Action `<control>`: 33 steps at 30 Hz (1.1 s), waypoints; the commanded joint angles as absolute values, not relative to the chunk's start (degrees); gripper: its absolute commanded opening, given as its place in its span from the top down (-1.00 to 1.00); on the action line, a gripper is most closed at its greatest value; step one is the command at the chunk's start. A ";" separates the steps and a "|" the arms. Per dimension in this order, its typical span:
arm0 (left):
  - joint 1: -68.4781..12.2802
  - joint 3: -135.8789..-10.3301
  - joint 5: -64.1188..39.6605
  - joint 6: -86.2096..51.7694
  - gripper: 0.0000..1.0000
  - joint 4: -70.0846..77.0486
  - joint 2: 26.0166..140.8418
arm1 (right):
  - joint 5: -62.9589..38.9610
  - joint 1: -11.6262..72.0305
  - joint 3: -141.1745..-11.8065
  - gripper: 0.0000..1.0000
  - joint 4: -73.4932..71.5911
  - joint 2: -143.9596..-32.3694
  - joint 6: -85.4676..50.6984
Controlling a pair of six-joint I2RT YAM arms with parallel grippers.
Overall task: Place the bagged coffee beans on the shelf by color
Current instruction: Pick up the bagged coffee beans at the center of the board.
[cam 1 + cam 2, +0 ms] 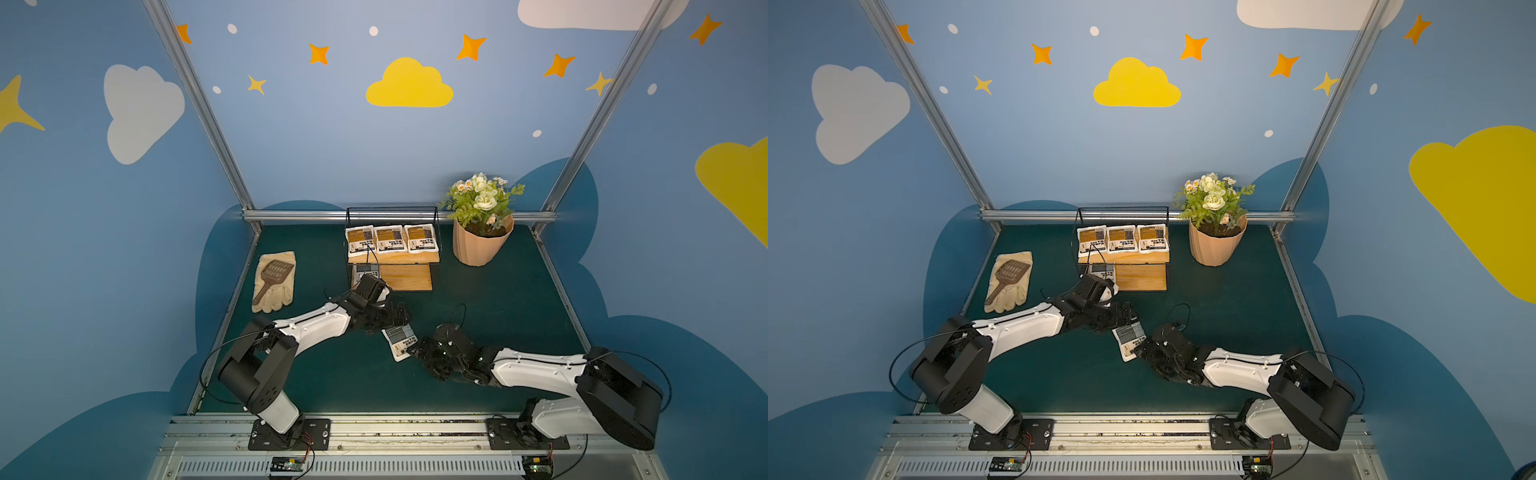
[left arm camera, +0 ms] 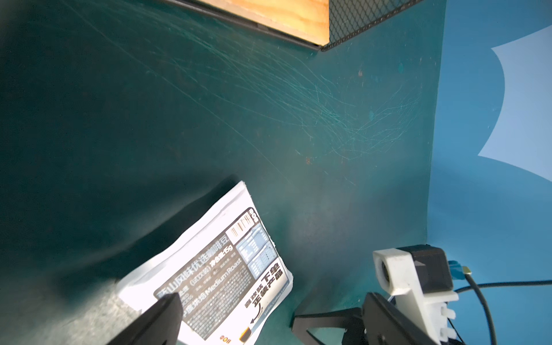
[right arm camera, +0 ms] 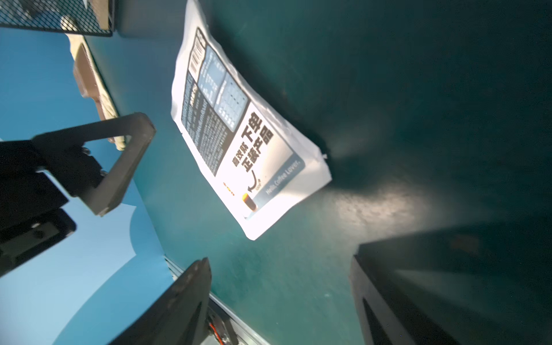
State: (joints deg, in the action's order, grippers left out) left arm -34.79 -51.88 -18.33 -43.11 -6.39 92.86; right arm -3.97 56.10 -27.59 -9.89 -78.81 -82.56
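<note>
My left gripper is covering the bag's far end. My right gripper should next go down and tilt flatter, bring its open fingers around the grey-blue bag's near corner [image 3: 314, 171] and close there.
Three yellow-brown bagged coffee beans [image 1: 389, 239] stand in a row on the shelf's [image 1: 409, 276] upper board. A grey-blue bag [image 1: 365, 272] sits at the left of the lower board, partly hidden by my left arm. Another grey-blue bag [image 1: 400, 341] [image 3: 239, 134] is on the green table between my grippers. My left gripper [image 1: 397, 318] [image 2: 273, 295] is open over its far end, and one finger [image 2: 161, 316] overlaps the bag [image 2: 215, 268]. At the bag's near corner my right gripper [image 1: 417, 351] [image 3: 280, 260] is open, with nothing between its fingers.
A cream glove [image 1: 276, 291] with a brown scoop [image 1: 272, 272] on it lies at the left of the table. A terracotta flower pot [image 1: 482, 245] stands right of the shelf. Metal frame rails run along the table's edges.
</note>
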 commanded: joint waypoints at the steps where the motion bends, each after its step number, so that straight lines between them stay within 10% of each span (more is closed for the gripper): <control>1: -34.99 -51.62 -19.01 -44.09 -0.99 -3.52 94.41 | -2.80 56.60 -25.78 -0.57 -14.00 -81.55 -85.67; 33: -34.96 -45.79 -16.44 -43.47 -1.00 -0.44 96.49 | 4.88 58.95 -21.00 -0.42 -28.40 -94.18 -95.45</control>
